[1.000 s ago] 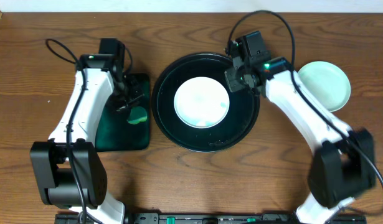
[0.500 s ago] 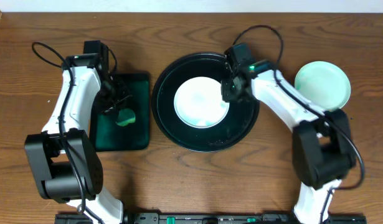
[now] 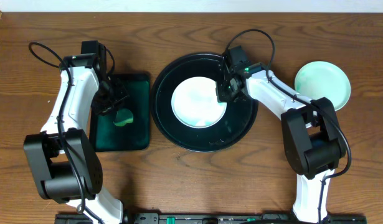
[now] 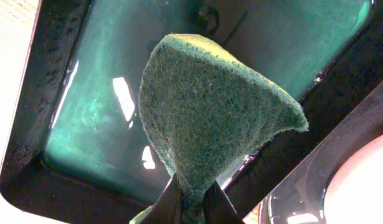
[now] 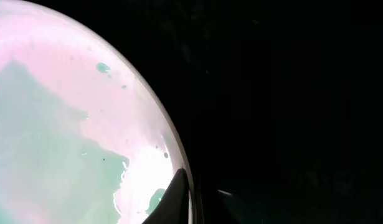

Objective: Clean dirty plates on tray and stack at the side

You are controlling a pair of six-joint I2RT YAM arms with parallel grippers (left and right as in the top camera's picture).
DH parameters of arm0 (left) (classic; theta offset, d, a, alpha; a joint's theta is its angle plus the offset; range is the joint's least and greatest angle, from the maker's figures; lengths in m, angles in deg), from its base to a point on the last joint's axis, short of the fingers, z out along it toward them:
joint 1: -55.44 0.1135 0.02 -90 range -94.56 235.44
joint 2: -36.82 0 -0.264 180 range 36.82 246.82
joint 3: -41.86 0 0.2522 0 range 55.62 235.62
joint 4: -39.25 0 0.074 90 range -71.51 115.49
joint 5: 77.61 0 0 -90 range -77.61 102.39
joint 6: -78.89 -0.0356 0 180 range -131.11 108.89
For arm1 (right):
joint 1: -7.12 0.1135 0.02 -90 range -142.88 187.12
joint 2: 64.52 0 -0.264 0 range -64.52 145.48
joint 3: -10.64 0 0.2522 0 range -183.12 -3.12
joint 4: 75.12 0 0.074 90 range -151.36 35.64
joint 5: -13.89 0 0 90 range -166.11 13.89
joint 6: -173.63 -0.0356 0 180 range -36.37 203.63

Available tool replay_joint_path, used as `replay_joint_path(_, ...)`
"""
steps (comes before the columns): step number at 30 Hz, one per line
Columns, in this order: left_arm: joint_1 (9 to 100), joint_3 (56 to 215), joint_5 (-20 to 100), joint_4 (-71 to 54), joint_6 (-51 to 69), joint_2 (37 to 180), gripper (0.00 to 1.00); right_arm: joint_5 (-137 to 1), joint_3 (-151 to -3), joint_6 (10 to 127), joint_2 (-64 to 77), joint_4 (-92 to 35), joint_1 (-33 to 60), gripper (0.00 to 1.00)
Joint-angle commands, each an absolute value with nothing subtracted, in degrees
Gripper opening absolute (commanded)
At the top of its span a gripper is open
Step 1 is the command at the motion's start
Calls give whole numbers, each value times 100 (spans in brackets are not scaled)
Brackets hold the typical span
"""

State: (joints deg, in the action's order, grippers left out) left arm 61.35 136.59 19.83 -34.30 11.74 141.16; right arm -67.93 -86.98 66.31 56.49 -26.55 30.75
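Observation:
The green scouring sponge still hangs over the rectangular tray's wet bottom; my left gripper should lower it inside the tray's sides, then release it.
A pale plate with green smears lies in the middle of the large round black tray. My right gripper is shut on this plate's right rim, one dark finger over the inside of the rim. A clean mint plate rests on the table to the right of the tray. My left gripper is shut on a green scouring sponge, which hangs over the dark green rectangular tray. In the left wrist view the fingers pinch the sponge's lower end.
The rectangular tray has a wet, shiny bottom and sits just left of the round tray's rim. Wooden tabletop surrounds both trays. Arm bases stand at the front edge on both sides.
My right gripper moved down-left to the plate's right rim, opened briefly and closed on it; the plate slid slightly left. The left arm carried the sponge leftwards over the green tray.

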Motion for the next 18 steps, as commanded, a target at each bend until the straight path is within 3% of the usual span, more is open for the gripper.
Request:
replay_joint_path(1, 6164, 13567, 1918, -3447, 1115, 14164, 7, -7584, -8702, 6970, 5413, -2780, 3237, 2)
replay_joint_path(18, 6164, 13554, 1918, -3467, 1096, 14168, 7, -9704, -8702, 7811, 4530, -2878, 3685, 1)
